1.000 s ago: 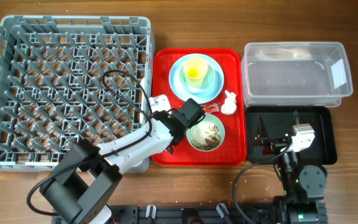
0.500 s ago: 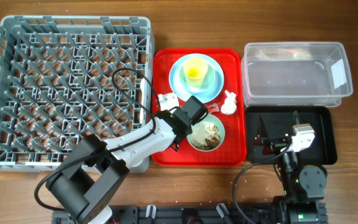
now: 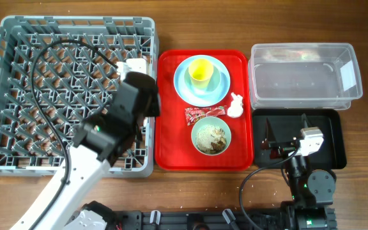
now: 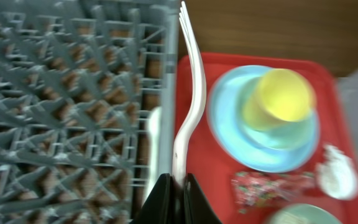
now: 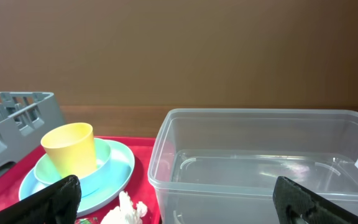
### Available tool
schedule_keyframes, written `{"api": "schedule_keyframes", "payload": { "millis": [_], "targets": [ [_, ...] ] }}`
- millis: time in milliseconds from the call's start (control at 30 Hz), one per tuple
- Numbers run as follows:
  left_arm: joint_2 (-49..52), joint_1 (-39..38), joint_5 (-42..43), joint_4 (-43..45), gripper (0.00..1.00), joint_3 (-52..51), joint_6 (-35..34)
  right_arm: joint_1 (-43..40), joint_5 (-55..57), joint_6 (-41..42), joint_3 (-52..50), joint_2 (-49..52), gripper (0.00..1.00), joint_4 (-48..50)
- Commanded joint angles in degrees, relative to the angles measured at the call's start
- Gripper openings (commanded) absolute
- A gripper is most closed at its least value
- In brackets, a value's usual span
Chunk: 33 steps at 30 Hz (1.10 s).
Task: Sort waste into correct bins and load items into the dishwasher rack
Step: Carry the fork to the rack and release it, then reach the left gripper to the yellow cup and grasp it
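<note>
Next, my left gripper shifts left in its wrist view to the slot along the rack's tray-side (image 4: 152, 102), lowers and releases the fork, as that slot lies below it.
My left gripper (image 4: 178, 182) is shut on a white fork (image 4: 191, 93), held above the right wall of the grey-blue rack (image 3: 75, 24); in the overhead view it (image 3: 136, 69) hangs over that wall. A second white utensil (image 4: 154, 134) shows blurred beside the fork; I cannot tell if it is held. A yellow cup (image 3: 200, 70) stands in a bowl on the blue plate (image 3: 185, 89). Another bowl (image 3: 211, 135) holds brown scraps. The red wrapper (image 3: 203, 113) and white tissue (image 3: 236, 106) lie on the tray. My right gripper (image 3: 280, 137) is open and empty over the black tray (image 3: 334, 137).
The flat red serving tray (image 3: 171, 153) sits between the rack and the bins. The clear tub (image 3: 305, 76) stands behind the black tray and fills the right wrist view (image 5: 260, 168). The cup (image 5: 70, 149) and tissue (image 5: 126, 208) show there too.
My left arm rose from the red tray with the fork and swung back and left over the rack's right wall. The wrapper now shows uncovered. The right arm has not moved.
</note>
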Motion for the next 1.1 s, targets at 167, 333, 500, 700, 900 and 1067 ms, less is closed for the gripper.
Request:
{"api": "schedule_keyframes", "payload": {
  "millis": [167,333,500,700,900,1067],
  "targets": [
    [18.3,8.1,-0.5,4.2,0.04,0.3,4.4,-0.3,-0.9,0.7,0.0,-0.3,1.0,0.3],
    [25.1,8.1,-1.7,6.6,0.04,0.3,4.4,-0.3,-0.9,0.7,0.0,-0.3,1.0,0.3],
    [24.5,8.1,-5.8,6.8,0.4,0.3,4.4,-0.3,-0.9,0.7,0.0,-0.3,1.0,0.3],
    [13.1,6.6,1.7,5.0,0.39,0.4,4.0,-0.3,-0.9,0.7,0.0,-0.3,1.0,0.3],
    [7.7,-1.2,27.9,-1.5,0.6,-1.1,2.9,-0.3,-0.9,0.7,0.0,-0.3,1.0,0.3],
    [13.2,-3.8,30.2,6.1,0.4,-0.7,-3.8,-0.3,-0.9,0.7,0.0,-0.3,1.0,0.3]
  ]
}}
